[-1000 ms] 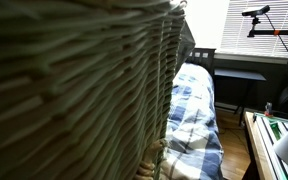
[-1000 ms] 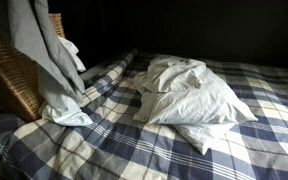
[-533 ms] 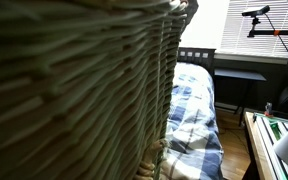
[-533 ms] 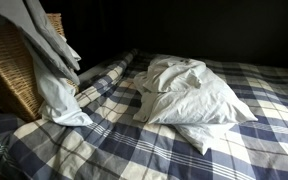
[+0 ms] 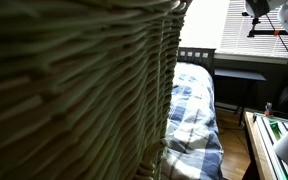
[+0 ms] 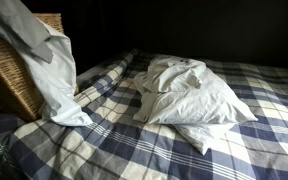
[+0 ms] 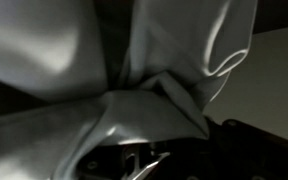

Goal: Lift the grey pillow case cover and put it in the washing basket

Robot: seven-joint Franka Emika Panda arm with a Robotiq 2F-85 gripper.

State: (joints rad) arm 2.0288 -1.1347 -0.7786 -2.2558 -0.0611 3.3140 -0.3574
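The robot's gripper will next lower the bunched cover toward the washing basket's rim below it and let go, because the cover [image 6: 46, 70] is still hanging outside the basket's side.
The grey pillow case cover [image 6: 46, 70] hangs from the top left corner in an exterior view. It drapes down across the front of the wicker washing basket [image 6: 14, 75], and its lower end rests on the bed. In the wrist view the cover [image 7: 134, 60] fills the frame, bunched into folds that meet at my gripper [image 7: 149, 150]. The gripper is shut on the cloth, and its dark jaws barely show. The gripper itself is out of both exterior views. The basket wall [image 5: 74, 90] fills most of an exterior view.
A white pillow [image 6: 194, 100] with crumpled white cloth lies on the blue plaid bedding [image 6: 134, 150]. The bed [image 5: 194, 110] also shows beyond the basket, with a dark headboard [image 5: 199, 55], a bright window and a stand [image 5: 269, 30] at the right.
The hanging cover has swung up and to the left, further over the basket. Its upper part now leaves the frame at the top left corner. The pillow has not moved.
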